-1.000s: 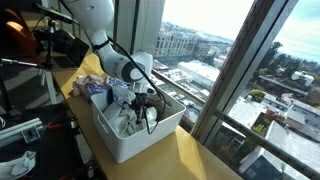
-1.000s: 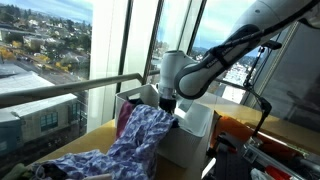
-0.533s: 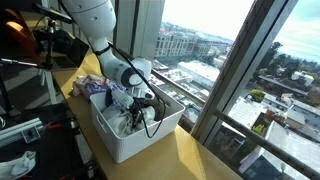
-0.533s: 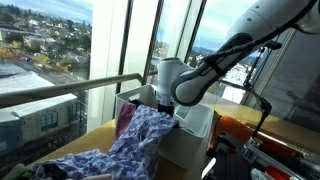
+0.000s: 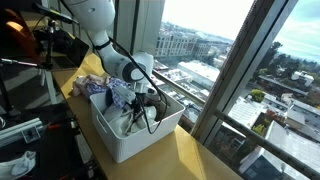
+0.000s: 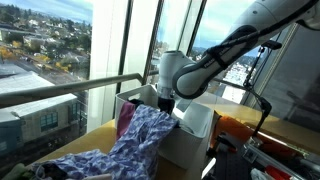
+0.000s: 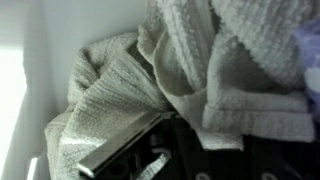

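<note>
I should lift the knit cloth up over the bin's rim with my gripper next, then lower it and let it go on the spilled blue patterned cloth [image 5: 88,86], because laundry is already there.
My gripper [image 5: 143,108] reaches down into a white bin [image 5: 120,142] full of laundry on a wooden sill by the window. In the wrist view a white knit cloth [image 7: 230,70] fills the picture, and a fold of it sits between the dark fingers of the gripper [image 7: 205,150]. The jaws stand close together on that fold. A blue patterned cloth [image 6: 140,140] drapes over the rim of the bin [image 6: 192,135] and spills onto the table. In that exterior view the gripper [image 6: 167,103] is partly hidden behind this cloth.
Tall window panes and a slanted frame post [image 5: 225,80] stand right behind the bin. A horizontal rail [image 6: 70,90] runs along the glass. Dark equipment and cables [image 5: 30,60] crowd the side away from the window. Bare wooden top [image 5: 195,155] lies beside the bin.
The arm dipped a little deeper into the bin and came back slightly. The jaws have drawn together on the white cloth.
</note>
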You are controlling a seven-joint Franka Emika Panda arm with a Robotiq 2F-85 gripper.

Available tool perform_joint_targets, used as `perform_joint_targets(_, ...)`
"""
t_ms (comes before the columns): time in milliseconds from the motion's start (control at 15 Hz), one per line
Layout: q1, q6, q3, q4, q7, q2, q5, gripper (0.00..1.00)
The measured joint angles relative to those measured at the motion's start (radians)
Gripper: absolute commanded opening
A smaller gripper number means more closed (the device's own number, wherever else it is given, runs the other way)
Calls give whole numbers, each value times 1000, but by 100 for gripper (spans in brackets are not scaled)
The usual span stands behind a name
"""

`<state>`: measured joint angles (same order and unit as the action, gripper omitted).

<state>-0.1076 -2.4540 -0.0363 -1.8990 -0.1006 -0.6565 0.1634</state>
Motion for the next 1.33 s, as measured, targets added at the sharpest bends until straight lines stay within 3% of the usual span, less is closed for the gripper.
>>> perform_joint_targets(867,-2,68,12,-32,0,328,1,4)
perform_joint_targets(1333,-68,162,118,-35,-28,584,5,4)
